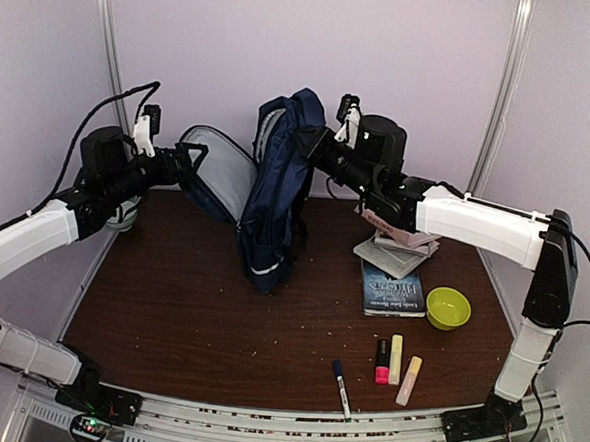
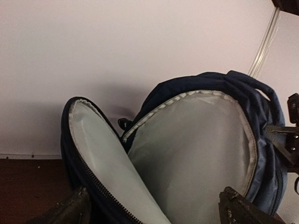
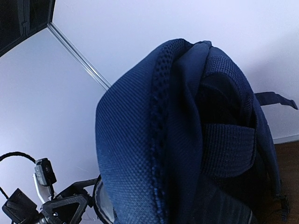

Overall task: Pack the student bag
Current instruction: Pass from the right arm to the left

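My left gripper moves a little toward the bag [image 1: 276, 210] next, since the flap's top zipper edge stands between my wide-open fingers.
The student bag [image 1: 276, 210] stands upright at the table's middle back, navy blue, its main compartment unzipped. Its front flap [image 1: 223, 177] hangs open to the left and shows grey lining [image 2: 196, 154]. My left gripper [image 1: 192, 160] is open, with its fingers wide apart on either side of the flap's zipper edge [image 2: 100, 186]. My right gripper [image 1: 318, 147] is at the bag's top on the right side and holds the fabric. In the right wrist view the bag [image 3: 140, 140] fills the middle of the frame and hides the fingers.
A stack of books [image 1: 398, 249] and a blue book [image 1: 391, 287] lie right of the bag, under the right arm. A green bowl [image 1: 448, 308] sits further right. A marker [image 1: 342, 386] and three highlighters [image 1: 396, 359] lie near the front edge.
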`<state>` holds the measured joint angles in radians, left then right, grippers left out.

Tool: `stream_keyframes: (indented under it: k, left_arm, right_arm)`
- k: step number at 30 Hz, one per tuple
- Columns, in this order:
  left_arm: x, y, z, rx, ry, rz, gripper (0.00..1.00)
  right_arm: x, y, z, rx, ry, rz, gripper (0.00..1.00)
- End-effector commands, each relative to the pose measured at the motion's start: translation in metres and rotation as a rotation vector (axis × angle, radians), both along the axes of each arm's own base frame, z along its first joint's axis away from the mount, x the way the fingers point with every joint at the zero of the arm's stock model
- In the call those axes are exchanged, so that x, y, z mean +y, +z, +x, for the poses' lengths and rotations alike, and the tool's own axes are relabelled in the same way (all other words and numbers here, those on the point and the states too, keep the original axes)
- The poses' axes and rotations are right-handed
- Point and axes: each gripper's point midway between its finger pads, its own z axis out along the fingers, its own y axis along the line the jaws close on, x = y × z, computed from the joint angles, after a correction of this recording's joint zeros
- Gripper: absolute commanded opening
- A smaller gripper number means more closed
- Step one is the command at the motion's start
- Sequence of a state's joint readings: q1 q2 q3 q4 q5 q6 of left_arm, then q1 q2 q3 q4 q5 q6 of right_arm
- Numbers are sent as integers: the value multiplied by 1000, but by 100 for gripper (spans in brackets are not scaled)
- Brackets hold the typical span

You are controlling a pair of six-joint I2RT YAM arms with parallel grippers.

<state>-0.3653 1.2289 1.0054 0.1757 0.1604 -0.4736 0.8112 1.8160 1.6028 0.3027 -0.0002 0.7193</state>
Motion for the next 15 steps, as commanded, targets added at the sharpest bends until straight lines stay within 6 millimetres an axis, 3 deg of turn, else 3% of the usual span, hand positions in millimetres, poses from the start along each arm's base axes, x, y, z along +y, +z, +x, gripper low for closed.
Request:
stream_keyframes:
  k: [1,6,10,12,14,15]
  left_arm:
    - [-18,41,-8,-135,-107,-129,98]
    - [18,-29,27,85,167,-6,98]
    - [22,-70,32,174,204,13,97]
    - [21,-78,33,191,202,9,94]
    - [16,-78,32,188,179,8,78]
    - [16,-76,32,184,175,8,59]
  right_arm:
    - [-10,41,-13,-101,-15,65,0]
    - [-9,45,-18,-116,-2,65,0]
    - [-3,46,-23,-126,35,71,0]
    - [-1,47,-25,-129,42,68,0]
    - [1,45,-26,-131,45,61,0]
    - [1,45,-26,-133,46,59,0]
